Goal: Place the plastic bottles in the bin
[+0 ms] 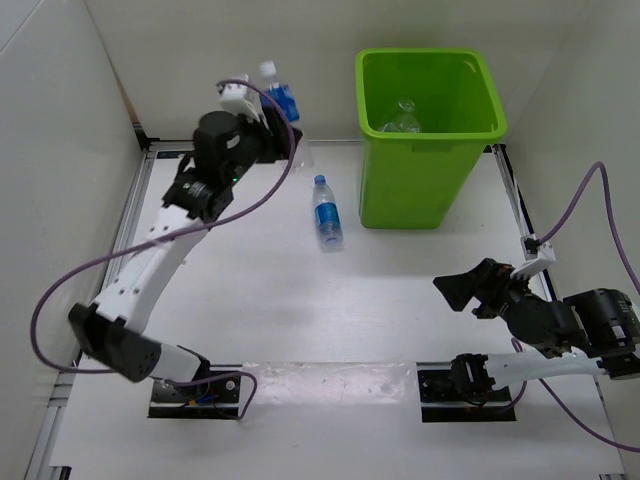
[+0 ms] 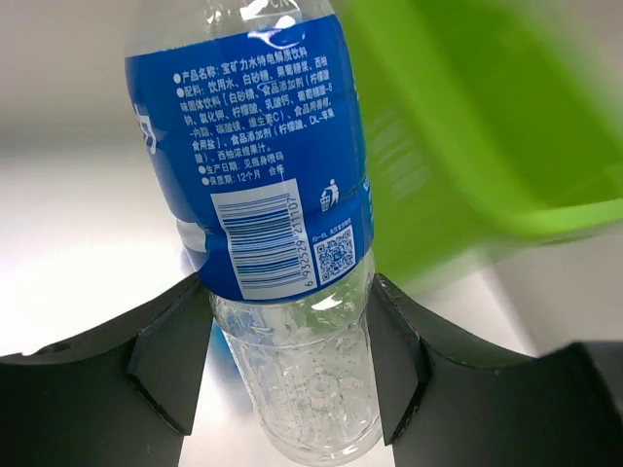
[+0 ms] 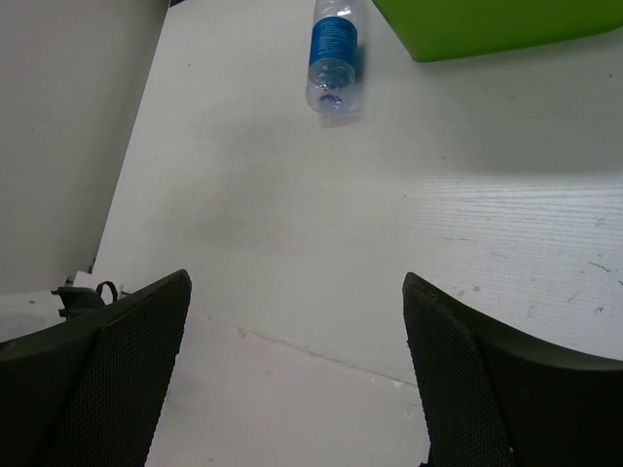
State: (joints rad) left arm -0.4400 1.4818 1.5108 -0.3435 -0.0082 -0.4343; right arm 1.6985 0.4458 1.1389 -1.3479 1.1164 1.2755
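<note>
Next, my left gripper needs to rise to clear the bin's rim and cross over its opening [image 1: 415, 95] [image 2: 540, 112], to the gripper's right in the top view, to release.
My left gripper [image 1: 283, 132] is shut on a blue-labelled plastic bottle [image 1: 279, 100], held upright at the back of the table, left of the bin. In the left wrist view both fingers [image 2: 165, 365] press the bottle's clear lower part [image 2: 282, 292]. The lime-green bin [image 1: 428, 135] stands at the back right, its side blurred in the left wrist view [image 2: 467, 126]. A clear bottle [image 1: 404, 118] lies inside it. A second blue-labelled bottle [image 1: 326, 212] lies on the table left of the bin, also in the right wrist view [image 3: 334, 53]. My right gripper [image 1: 455, 287] is open and empty at the near right.
White walls close in the table on the left, back and right. A purple cable [image 1: 250, 205] loops from the left arm over the table. The bin's lower corner shows in the right wrist view [image 3: 487, 24].
</note>
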